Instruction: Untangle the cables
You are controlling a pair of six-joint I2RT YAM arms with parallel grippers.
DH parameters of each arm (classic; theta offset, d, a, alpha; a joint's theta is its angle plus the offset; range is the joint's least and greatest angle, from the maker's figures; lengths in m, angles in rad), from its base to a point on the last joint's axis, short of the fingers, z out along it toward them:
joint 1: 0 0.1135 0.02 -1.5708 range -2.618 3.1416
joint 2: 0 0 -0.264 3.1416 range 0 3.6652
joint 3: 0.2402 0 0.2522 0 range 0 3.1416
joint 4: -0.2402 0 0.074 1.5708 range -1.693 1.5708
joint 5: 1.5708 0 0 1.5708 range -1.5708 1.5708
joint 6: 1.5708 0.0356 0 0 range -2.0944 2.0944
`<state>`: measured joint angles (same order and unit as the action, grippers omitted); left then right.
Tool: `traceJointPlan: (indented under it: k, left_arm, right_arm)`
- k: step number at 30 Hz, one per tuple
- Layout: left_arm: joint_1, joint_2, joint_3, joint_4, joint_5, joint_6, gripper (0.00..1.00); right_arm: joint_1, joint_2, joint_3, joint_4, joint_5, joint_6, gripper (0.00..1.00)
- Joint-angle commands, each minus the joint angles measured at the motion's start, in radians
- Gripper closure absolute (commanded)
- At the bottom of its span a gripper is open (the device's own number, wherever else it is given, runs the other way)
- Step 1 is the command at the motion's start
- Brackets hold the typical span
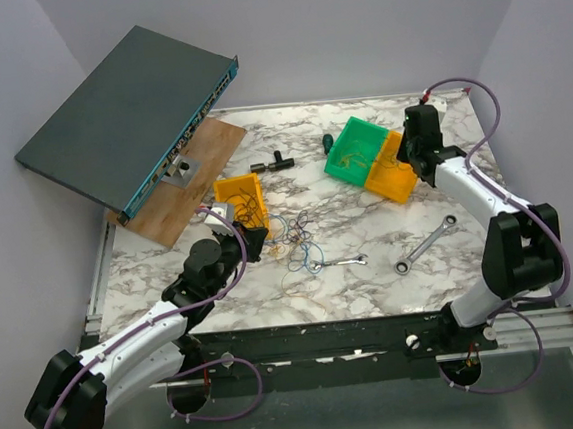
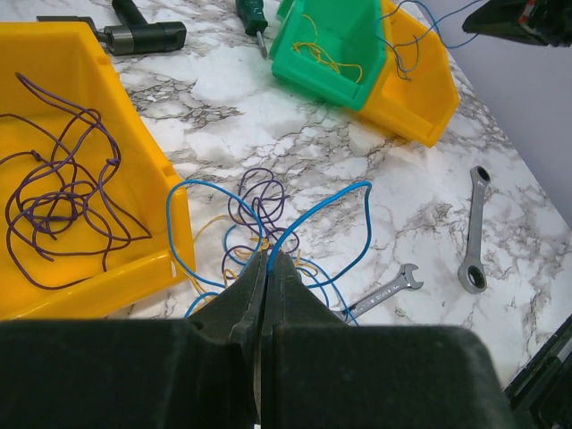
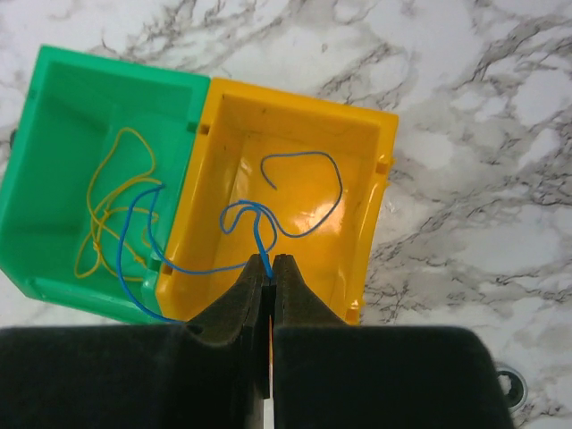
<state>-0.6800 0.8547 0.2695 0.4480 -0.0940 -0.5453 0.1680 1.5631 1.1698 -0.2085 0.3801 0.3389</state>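
My right gripper will next move away from the green bin (image 3: 54, 116), where the blue wire trails, and let go of the wire into the yellow bin, because the yellow bin is below it.
The cables (image 1: 297, 242) lie in a loose bunch of blue, yellow and purple loops on the marble, also in the left wrist view (image 2: 259, 206). My left gripper (image 1: 260, 239) (image 2: 268, 256) is shut on a blue wire (image 2: 315, 207) at the near edge of the bunch. My right gripper (image 1: 409, 157) (image 3: 270, 261) is shut on another blue wire (image 3: 242, 203), over the right yellow bin (image 3: 357, 152). That wire trails into the green bin (image 3: 54, 116), which holds a yellow wire (image 3: 127, 131). Purple wires (image 2: 54, 206) lie in the left yellow bin (image 1: 239, 190).
Two silver wrenches (image 1: 425, 245) (image 1: 346, 261) lie right of the bunch. A black tool (image 1: 272, 163) and a screwdriver (image 1: 327, 142) lie at the back. A tilted network switch (image 1: 127, 113) rests on a wooden board (image 1: 202, 167) at the back left.
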Motion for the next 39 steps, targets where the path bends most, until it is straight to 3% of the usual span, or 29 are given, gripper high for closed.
traceJointPlan:
  k: [1, 8, 17, 25, 36, 38, 39]
  left_arm:
    - [0.0, 0.0, 0.026, 0.026, 0.02, 0.015, 1.0]
    - [0.0, 0.0, 0.028, 0.025, 0.024, 0.013, 1.0]
    - [0.0, 0.001, 0.029, 0.023, 0.025, 0.012, 1.0]
    - [0.0, 0.01, 0.031, 0.027, 0.032, 0.012, 1.0]
    - [-0.002, 0.031, 0.037, 0.042, 0.068, 0.019, 1.0]
    - [-0.002, 0.036, 0.038, 0.05, 0.087, 0.025, 1.0]
    - [-0.003, 0.038, 0.039, 0.056, 0.093, 0.027, 1.0]
  right_arm:
    - [-0.004, 0.026, -0.054, 0.04, -0.045, 0.025, 0.99]
    - [-0.009, 0.131, -0.078, -0.021, 0.186, 0.101, 0.99]
    - [-0.015, 0.028, -0.12, -0.051, 0.375, 0.176, 0.99]
    - [-0.016, -0.01, -0.125, -0.001, 0.368, 0.133, 0.99]
    - [-0.015, 0.216, 0.008, 0.042, 0.208, 0.074, 0.99]
    - [-0.015, 0.218, 0.022, 0.023, 0.16, 0.067, 0.89]
    - [-0.015, 0.192, 0.008, 0.029, 0.137, 0.062, 0.77]
